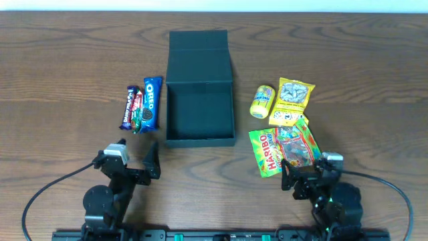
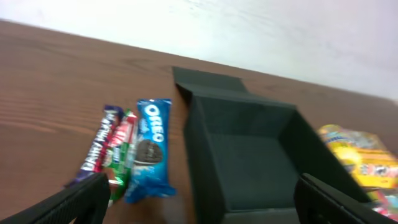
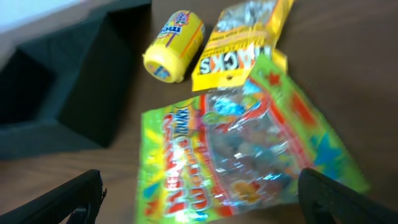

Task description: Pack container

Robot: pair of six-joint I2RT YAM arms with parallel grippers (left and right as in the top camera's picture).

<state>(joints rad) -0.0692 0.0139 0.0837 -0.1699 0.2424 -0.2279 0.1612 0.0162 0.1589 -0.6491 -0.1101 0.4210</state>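
Note:
I will move my right gripper outward over the Haribo bag [image 1: 267,150] to its clear window next. Then I will tilt it downward and lower it to close.
The dark teal container [image 1: 199,137] stands open at the table's middle, its flap lid [image 1: 199,55] laid back; it looks empty inside. It also shows in the left wrist view [image 2: 249,155] and the right wrist view [image 3: 68,81]. My left gripper [image 1: 148,161] is open and empty, near the table's front, below the bars. My right gripper [image 1: 304,175] is open and empty, just above the near end of the Haribo bag [image 1: 267,150], which fills the right wrist view [image 3: 205,162].
Left of the container lie a blue Oreo pack [image 1: 152,102], a green-red bar [image 1: 138,110] and a purple bar [image 1: 127,107]. To the right lie a yellow can [image 1: 262,101], a yellow snack bag [image 1: 293,100] and a clear candy bag [image 1: 299,144].

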